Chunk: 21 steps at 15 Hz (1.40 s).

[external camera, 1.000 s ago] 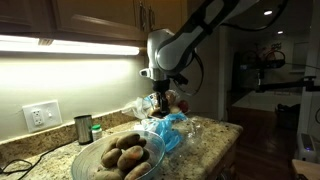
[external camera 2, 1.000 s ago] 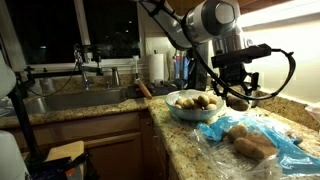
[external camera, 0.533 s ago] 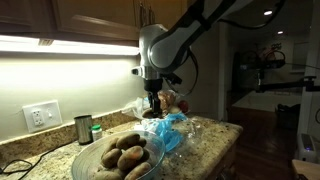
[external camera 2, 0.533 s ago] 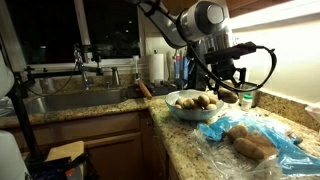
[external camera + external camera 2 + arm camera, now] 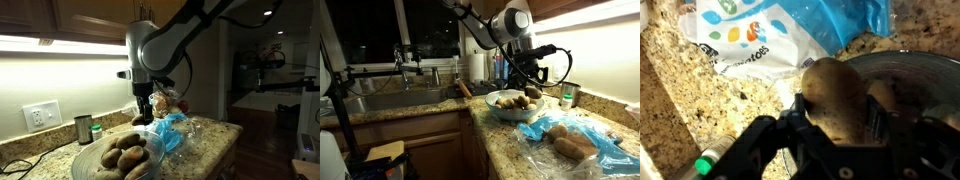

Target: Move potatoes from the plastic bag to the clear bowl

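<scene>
My gripper moves away from the plastic bag over the clear bowl's middle next, then lowers, as the brown potato still hangs at the bowl's edge.
My gripper (image 5: pixel 836 118) is shut on a brown potato (image 5: pixel 835 95) and holds it above the edge of the clear bowl (image 5: pixel 910 65). In both exterior views the gripper (image 5: pixel 143 112) (image 5: pixel 532 92) hangs over the bowl (image 5: pixel 150 166) (image 5: pixel 500 112), which holds several potatoes (image 5: pixel 120 158) (image 5: pixel 513 101). The plastic bag (image 5: pixel 170 128) (image 5: pixel 575 140), crinkled with blue parts, lies beside the bowl with potatoes (image 5: pixel 570 146) showing in it. The bag's blue and white print shows in the wrist view (image 5: pixel 790 30).
A small metal cup (image 5: pixel 83 128) and a green-capped bottle (image 5: pixel 97 131) stand by the wall outlet. A sink (image 5: pixel 390 100) with a faucet lies beyond the bowl. The granite counter (image 5: pixel 205 150) ends close to the bag.
My gripper has carried the potato away from the bag and now holds it over the bowl.
</scene>
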{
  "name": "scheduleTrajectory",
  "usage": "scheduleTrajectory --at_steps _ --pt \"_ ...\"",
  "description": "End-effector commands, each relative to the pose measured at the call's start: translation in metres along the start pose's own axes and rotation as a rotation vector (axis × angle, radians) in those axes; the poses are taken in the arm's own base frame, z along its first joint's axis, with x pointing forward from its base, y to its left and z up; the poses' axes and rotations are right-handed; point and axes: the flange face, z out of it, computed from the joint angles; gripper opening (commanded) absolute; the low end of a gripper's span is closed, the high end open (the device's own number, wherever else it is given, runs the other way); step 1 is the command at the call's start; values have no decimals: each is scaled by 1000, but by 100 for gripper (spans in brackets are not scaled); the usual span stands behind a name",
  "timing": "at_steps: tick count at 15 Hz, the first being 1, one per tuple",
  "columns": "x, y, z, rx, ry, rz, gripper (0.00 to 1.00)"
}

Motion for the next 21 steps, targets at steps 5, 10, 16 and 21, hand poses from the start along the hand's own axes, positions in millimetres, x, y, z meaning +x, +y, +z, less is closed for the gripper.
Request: scheduleTrajectory --at_steps 5,10,16,21 --pt "44 -32 -17 -25 -3 -125 34" --pt "60 -50 -11 -4 -6 -176 34" --pt "72 -65 -7 8 16 -252 34" --pt "76 -66 -6 9 23 -296 34"
